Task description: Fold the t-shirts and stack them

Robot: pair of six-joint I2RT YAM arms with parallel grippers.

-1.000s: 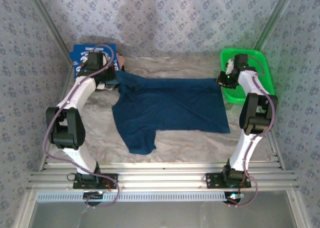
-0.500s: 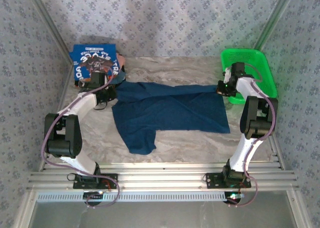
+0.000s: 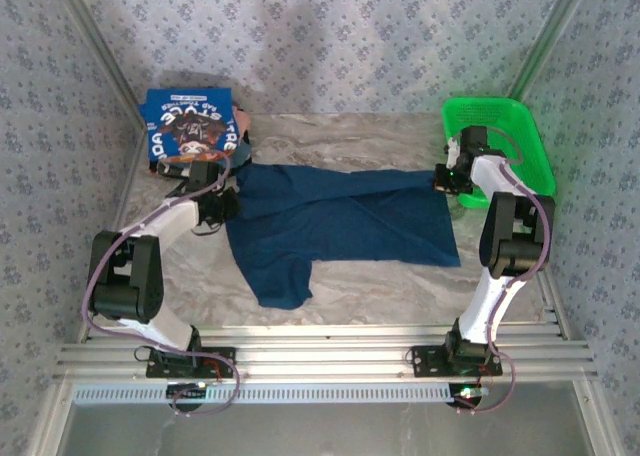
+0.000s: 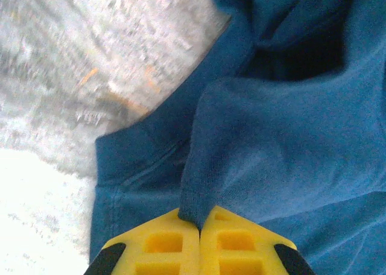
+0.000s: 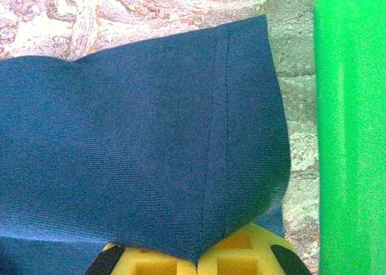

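The right gripper lowers a little next and opens to release the shirt's hem corner, since the shirt's flat lower layer (image 3: 433, 193) (image 5: 272, 221) lies just below its fingers.
A dark navy t-shirt (image 3: 340, 221) lies spread across the marble table, one sleeve hanging toward the front. My left gripper (image 3: 222, 198) is shut on a pinch of its cloth (image 4: 208, 184) at the shirt's left end, near the collar. My right gripper (image 3: 447, 176) is shut on the far right hem corner (image 5: 229, 166), which is lifted and curled over the yellow fingers. A brighter blue t-shirt (image 3: 188, 124) with white lettering and a dark graphic lies folded at the back left corner.
A green mesh basket (image 3: 520, 141) stands at the back right, its rim (image 5: 350, 130) close beside my right gripper. Patterned walls close in the table on three sides. Bare marble (image 3: 400, 286) lies in front of the shirt.
Both grippers have pulled the shirt's far edge toward the front, the left one travelling farthest, from beside the folded blue shirt down to the navy shirt's left end. The far edge has folded over.
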